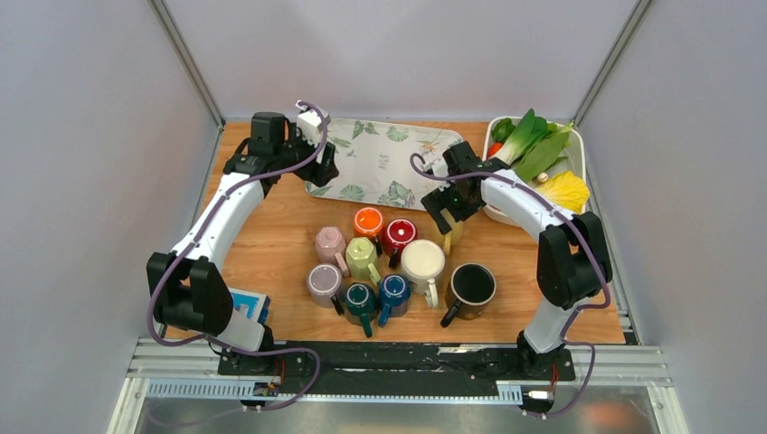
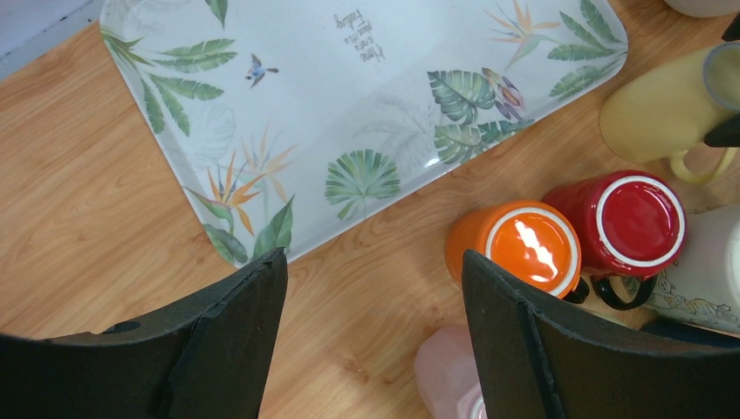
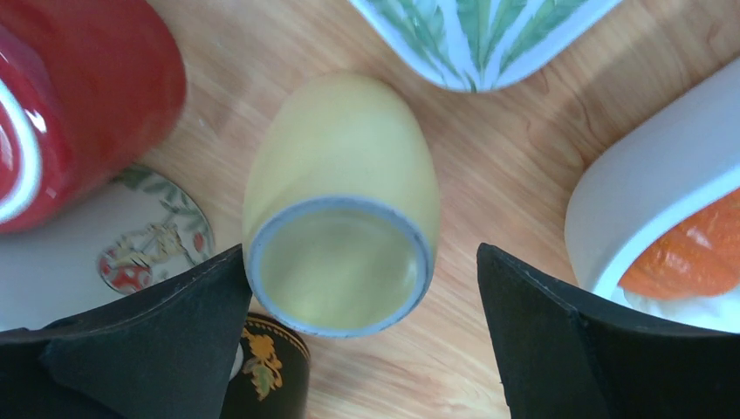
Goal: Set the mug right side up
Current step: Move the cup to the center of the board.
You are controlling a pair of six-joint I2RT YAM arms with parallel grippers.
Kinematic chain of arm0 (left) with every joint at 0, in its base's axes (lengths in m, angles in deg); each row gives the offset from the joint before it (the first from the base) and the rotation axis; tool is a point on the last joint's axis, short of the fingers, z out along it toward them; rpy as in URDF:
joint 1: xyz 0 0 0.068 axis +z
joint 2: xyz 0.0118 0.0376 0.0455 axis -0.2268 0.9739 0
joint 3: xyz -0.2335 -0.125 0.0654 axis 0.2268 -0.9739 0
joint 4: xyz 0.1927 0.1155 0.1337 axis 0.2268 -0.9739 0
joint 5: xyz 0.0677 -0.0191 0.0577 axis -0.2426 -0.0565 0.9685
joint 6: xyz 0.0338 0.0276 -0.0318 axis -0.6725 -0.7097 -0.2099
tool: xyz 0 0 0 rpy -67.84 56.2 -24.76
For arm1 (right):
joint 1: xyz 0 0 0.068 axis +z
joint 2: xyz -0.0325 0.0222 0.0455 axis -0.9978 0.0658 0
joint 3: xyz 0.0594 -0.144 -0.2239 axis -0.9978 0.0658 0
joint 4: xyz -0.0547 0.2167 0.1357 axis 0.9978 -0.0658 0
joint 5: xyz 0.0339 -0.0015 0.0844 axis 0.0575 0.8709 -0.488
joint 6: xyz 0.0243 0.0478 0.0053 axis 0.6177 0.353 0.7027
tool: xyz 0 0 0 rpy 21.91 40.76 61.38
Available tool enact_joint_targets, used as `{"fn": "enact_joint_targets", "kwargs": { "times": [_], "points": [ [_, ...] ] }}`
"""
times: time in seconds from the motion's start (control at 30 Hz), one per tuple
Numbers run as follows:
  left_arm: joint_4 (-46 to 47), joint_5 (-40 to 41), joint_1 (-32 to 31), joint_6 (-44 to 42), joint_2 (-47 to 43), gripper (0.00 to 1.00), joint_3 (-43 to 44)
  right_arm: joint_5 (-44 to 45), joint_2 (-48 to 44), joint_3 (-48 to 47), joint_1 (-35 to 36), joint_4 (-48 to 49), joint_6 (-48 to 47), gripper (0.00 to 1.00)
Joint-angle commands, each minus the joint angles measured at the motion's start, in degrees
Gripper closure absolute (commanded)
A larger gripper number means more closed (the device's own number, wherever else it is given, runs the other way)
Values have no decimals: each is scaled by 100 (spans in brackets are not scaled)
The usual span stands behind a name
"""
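Observation:
Next, my right gripper moves back off the mug's base and down around its yellow handle (image 1: 447, 243), since that handle sits below and back from the gripper.
A yellow mug (image 3: 345, 166) stands base up, its grey-rimmed bottom (image 3: 339, 271) facing the right wrist camera. It also shows in the left wrist view (image 2: 654, 109) with its handle toward the mug cluster, and in the top view (image 1: 452, 237), mostly under the gripper. My right gripper (image 3: 359, 253) is open and straddles the mug's base. Its left finger (image 3: 174, 323) is close against the rim and its right finger (image 3: 558, 323) stands apart. My left gripper (image 2: 375, 255) is open and empty high over the tray's left end, also seen from above (image 1: 321, 167).
A leaf-print tray (image 1: 380, 163) lies at the back. A white basin (image 1: 579, 149) of vegetables stands at the back right. Several mugs cluster mid-table: orange (image 1: 368, 220), red (image 1: 399, 233), cream (image 1: 422, 260), black (image 1: 471, 285), pink (image 1: 329, 240). A blue box (image 1: 249, 306) sits front left.

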State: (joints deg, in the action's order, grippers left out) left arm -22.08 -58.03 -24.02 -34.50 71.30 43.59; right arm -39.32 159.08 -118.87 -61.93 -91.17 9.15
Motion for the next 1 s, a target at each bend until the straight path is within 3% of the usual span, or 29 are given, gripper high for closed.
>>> {"fn": "enact_joint_targets", "kwargs": {
  "times": [0.0,0.5,0.7,0.97],
  "points": [
    [148,-143,-57,40,85,20,150,670,-681,520,-32,206,-528,0],
    [136,-289,-145,133,358,20,361,390,-1913,2213,-217,1522,-1654,1],
    [49,-265,-155,106,258,21,317,56,-1770,1951,-249,1510,-1142,4],
    [-10,-174,-152,-18,98,21,176,-715,-1678,1513,-258,805,-919,3]
  ]
}}
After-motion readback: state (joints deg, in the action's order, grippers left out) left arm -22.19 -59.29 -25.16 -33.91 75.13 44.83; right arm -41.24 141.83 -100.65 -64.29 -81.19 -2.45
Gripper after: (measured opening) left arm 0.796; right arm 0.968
